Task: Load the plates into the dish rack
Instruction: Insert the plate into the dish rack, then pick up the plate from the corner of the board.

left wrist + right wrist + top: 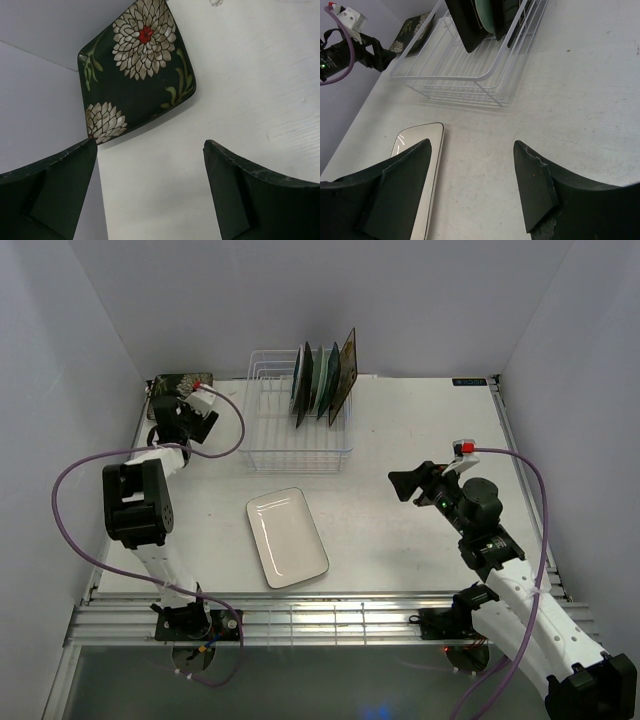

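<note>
The dark plate has its near corner toward bare table and its far edge along the wall, so next my left gripper needs to come down onto the dark plate's near corner (188,92) by the dish rack.
The white wire dish rack (300,435) stands at the back middle with several plates (322,383) upright in its right end. It also shows in the right wrist view (455,75). A white rectangular plate (287,536) lies flat in front of the rack, and shows in the right wrist view (420,165). A dark square floral plate (136,70) lies flat in the back left corner (180,385). My left gripper (150,145) is open and empty just short of it. My right gripper (472,145) is open and empty over bare table, right of the white plate.
White walls close in the table at the back and the sides. The table's left edge runs right beside the dark plate. A purple cable (75,475) loops off the left arm. A metal rail (320,620) runs along the near edge.
</note>
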Controlling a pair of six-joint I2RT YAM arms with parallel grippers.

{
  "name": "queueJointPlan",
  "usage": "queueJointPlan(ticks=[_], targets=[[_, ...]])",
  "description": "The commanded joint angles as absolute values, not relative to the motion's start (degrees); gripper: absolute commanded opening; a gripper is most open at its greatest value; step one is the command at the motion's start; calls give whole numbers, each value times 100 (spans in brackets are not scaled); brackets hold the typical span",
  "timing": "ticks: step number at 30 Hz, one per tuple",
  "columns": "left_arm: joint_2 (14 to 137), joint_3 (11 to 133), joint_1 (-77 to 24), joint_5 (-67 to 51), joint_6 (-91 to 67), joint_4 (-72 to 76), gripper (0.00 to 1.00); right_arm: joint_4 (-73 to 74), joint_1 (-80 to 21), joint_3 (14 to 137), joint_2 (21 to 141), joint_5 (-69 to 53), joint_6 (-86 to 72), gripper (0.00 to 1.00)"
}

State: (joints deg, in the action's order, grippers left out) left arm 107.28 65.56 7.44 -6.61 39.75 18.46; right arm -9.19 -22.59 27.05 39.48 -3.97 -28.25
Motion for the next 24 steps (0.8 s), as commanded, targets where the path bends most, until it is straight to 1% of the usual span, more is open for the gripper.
queueJointPlan(ticks=[1, 12, 19, 24], targets=[[10810, 6706, 791, -835, 4841, 2057, 98, -1257, -2276, 2628, 3955, -510, -2760, 73], [11373, 6724, 800, -1256, 6002, 2127, 98, -1318, -2276, 2646, 4043, -545, -2742, 73], [11821, 7004, 809, -1231, 6135, 2136, 98, -1353, -2276, 2610, 4034, -571, -2751, 73], [12224, 7355, 826, -1160, 6196, 2197, 96, -1354, -2276, 2610, 4025, -606, -2760, 73]])
